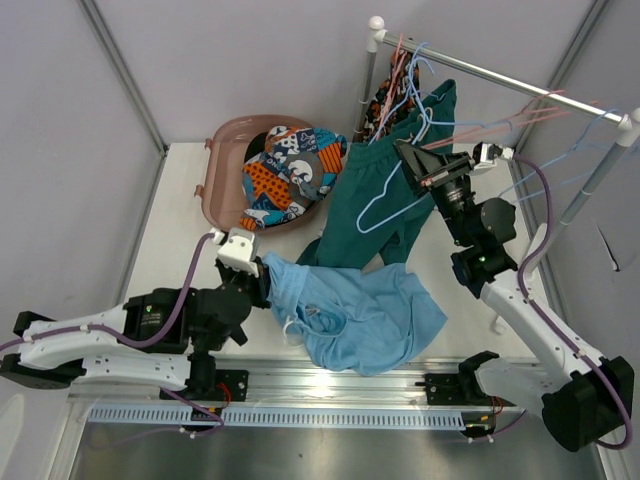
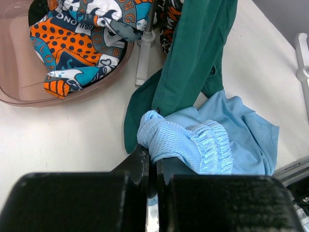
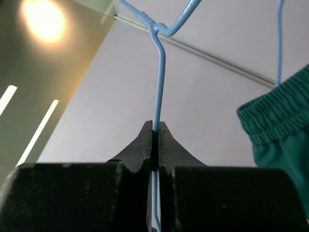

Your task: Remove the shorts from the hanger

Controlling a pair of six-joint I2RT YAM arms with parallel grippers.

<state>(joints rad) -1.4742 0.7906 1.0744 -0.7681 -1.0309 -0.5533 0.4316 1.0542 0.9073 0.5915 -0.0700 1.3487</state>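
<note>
The robot's right gripper will next carry the empty hanger (image 1: pixel 385 205) along the bar, toward the bare hangers by the nearer post.
The light blue shorts (image 1: pixel 365 315) lie crumpled on the table in front of the arms. My left gripper (image 1: pixel 258 268) is shut on their waistband, which bunches over the jaws in the left wrist view (image 2: pixel 186 142). The teal green shorts (image 1: pixel 385 195) hang from the rail, draped to the table. My right gripper (image 1: pixel 408 152) is shut on the wire of a light blue hanger (image 1: pixel 385 205) in front of the teal shorts; the wire (image 3: pixel 158 92) runs up from between the closed jaws. Patterned shorts (image 1: pixel 290 170) fill a basin. Dark, orange-patterned shorts (image 1: pixel 378 110) hang behind the teal pair.
A brown translucent basin (image 1: pixel 222 165) sits at the back left. A white clothes rail (image 1: pixel 500 80) with several pink and blue wire hangers crosses the back right on two posts. A metal rail (image 1: pixel 330 385) runs along the near table edge.
</note>
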